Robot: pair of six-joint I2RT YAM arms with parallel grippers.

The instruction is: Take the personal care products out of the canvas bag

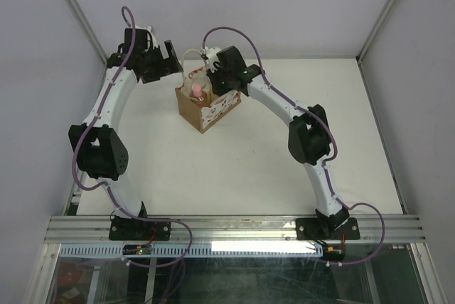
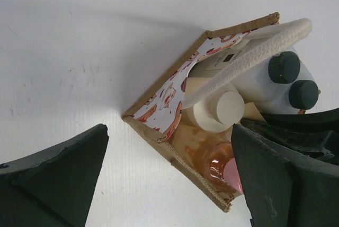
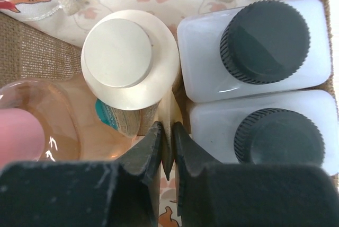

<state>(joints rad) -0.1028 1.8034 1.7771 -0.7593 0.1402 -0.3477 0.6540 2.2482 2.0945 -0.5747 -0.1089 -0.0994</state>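
The tabletop's far part [image 1: 293, 85] is clear, so my right gripper needs to move up from the bag [image 1: 202, 109], to the right in the top view and down, and let go of the tube there.
The canvas bag [image 1: 202, 109] stands at mid-table, brown with a white printed side [image 2: 169, 93]. Inside it are two white bottles with dark caps [image 3: 265, 33] [image 3: 279, 137], a cream bottle [image 3: 130, 60] and an orange-pink bottle with a pink cap [image 3: 32, 121]. My right gripper [image 3: 167, 131] reaches down into the bag and is shut on the edge of the tan flat tube [image 3: 169, 113] between the bottles. My left gripper [image 2: 169, 174] is open beside the bag's left side, well above the table, holding nothing.
The bag's pale looped handles [image 2: 249, 57] arch over the bottles. The white table [image 1: 284, 169] is walled by grey panels at the back and sides. The right arm [image 1: 284, 105] leans over the bag from the right.
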